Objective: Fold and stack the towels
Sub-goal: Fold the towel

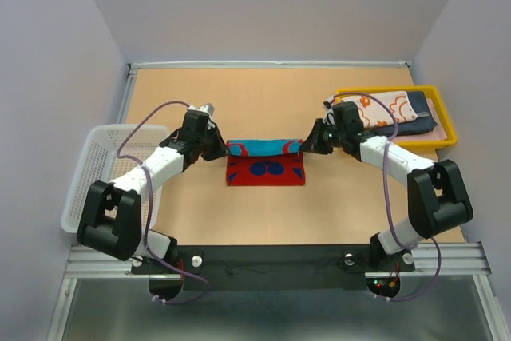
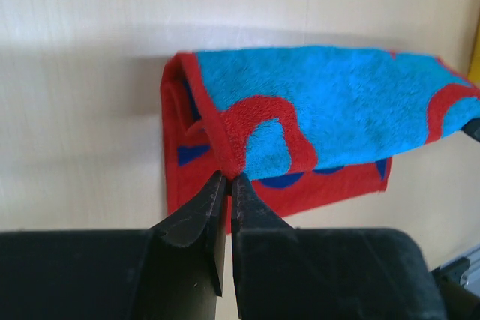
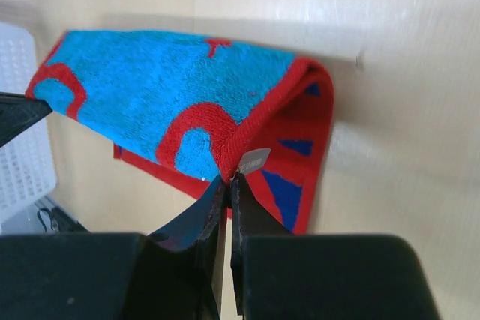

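The right gripper moves back and down to the lower layer's still bare near corner (image 1: 302,183) (image 3: 298,224) next and lets go of the raised corner there.
A red towel with blue patches (image 1: 265,163) lies at the table's middle, its far half lifted and doubled over toward the front, showing a light blue underside (image 2: 330,103). My left gripper (image 1: 221,147) is shut on the towel's left raised corner (image 2: 229,162). My right gripper (image 1: 307,147) is shut on the right raised corner (image 3: 238,164), beside a small white label (image 3: 255,160). The lower layer (image 3: 300,162) rests flat on the table. Folded towels, an orange and white patterned one (image 1: 391,107) over a dark navy one (image 1: 415,126), lie in the yellow tray (image 1: 445,121).
A white mesh basket (image 1: 94,172) stands at the left table edge, also seen in the right wrist view as the white basket (image 3: 22,148). The yellow tray sits at the back right. Purple cables loop over both arms.
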Tool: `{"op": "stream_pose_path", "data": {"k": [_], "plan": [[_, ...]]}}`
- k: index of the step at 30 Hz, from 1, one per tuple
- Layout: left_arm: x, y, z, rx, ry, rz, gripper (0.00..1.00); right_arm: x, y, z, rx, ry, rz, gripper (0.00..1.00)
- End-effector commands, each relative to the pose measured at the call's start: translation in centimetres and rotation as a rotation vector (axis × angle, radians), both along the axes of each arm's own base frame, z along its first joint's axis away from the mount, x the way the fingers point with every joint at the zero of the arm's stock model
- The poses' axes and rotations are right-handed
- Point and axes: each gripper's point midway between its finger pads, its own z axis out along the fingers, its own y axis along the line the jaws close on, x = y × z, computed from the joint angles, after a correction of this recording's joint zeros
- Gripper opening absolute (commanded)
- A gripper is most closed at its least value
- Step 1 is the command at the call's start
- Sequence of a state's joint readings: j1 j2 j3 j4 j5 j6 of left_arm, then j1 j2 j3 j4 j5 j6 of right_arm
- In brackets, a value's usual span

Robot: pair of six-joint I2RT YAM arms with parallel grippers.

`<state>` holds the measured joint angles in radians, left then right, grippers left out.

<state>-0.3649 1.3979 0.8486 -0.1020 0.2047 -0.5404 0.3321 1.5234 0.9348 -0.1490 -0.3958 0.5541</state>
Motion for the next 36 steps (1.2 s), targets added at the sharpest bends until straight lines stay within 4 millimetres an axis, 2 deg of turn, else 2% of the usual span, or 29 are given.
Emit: {"op": "stream_pose_path", "data": {"k": [1,7,10,18,22,27,31,34,36], "plan": [[-2.1,-0.2,0.4,-0.048,-0.018,-0.027,0.00,-2.9,0.2,-0.5,0.051,0.050,0.049,0.01],[-5.2,0.8,-2.1,-0.042,0.034,-0.034,0.00,-5.8,0.2,-1.6,0.083,0.117,0.077,0.01],[-6.3,1.0,-2.6,-0.054,0.048,-0.035,0.00,-7.0,-0.2,-2.2,0.082,0.137,0.080,0.01],[-7.6,1.0,-2.2,-0.084,0.037,-0.031,0.00,-8.3,-0.5,-3.0,0.075,0.165,0.087,0.01],[-8.3,1.1,-3.3,-0.083,0.063,-0.027,0.00,-8.9,-0.8,-3.9,0.064,0.184,0.088,0.01],[-9.4,0.8,-5.3,-0.076,0.102,-0.030,0.00,-9.5,-1.8,-6.5,-0.004,0.217,0.071,0.02],[-9.8,0.7,-6.9,-0.070,0.130,-0.025,0.00,-9.1,-2.5,-7.8,-0.058,0.223,0.056,0.02],[-10.2,0.4,-7.5,-0.066,0.145,-0.028,0.03,-8.6,-2.5,-7.4,-0.063,0.203,0.058,0.13],[-10.1,0.6,-7.5,-0.061,0.138,-0.010,0.09,-8.3,-2.5,-6.9,-0.063,0.181,0.054,0.23]]}}
